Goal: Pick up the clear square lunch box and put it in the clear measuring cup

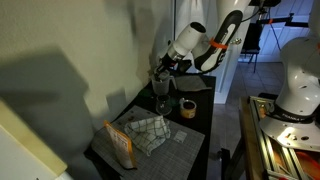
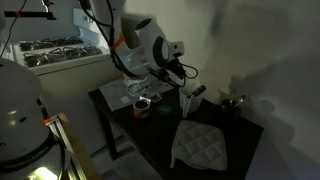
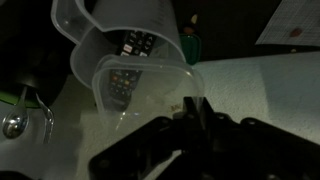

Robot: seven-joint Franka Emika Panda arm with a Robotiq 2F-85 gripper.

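The measuring cup stands directly below my gripper. My gripper will next move slightly down over the measuring cup's opening (image 3: pixel 122 62) and let go of the lunch box's near rim.
In the wrist view the clear measuring cup (image 3: pixel 115 30) fills the top left, its wide mouth towards the camera. The clear square lunch box (image 3: pixel 135 90) sits tilted just below it and overlaps the cup's lower part. My gripper (image 3: pixel 192 112) is shut on the lunch box's near rim. In both exterior views the gripper (image 1: pixel 158 72) (image 2: pixel 162 78) hangs low over the black table. The cup (image 1: pixel 161 102) stands right under it. Whether the box is inside the cup, I cannot tell.
A small yellowish can (image 1: pixel 187 107) (image 2: pixel 142 107) lies beside the cup. A checked cloth (image 1: pixel 145 130) (image 2: pixel 200 145) and an orange bag (image 1: pixel 120 147) lie on the table (image 1: pixel 195 140). A green object (image 3: pixel 190 45) and a metal piece (image 3: pixel 15 122) show nearby. A wall stands close behind.
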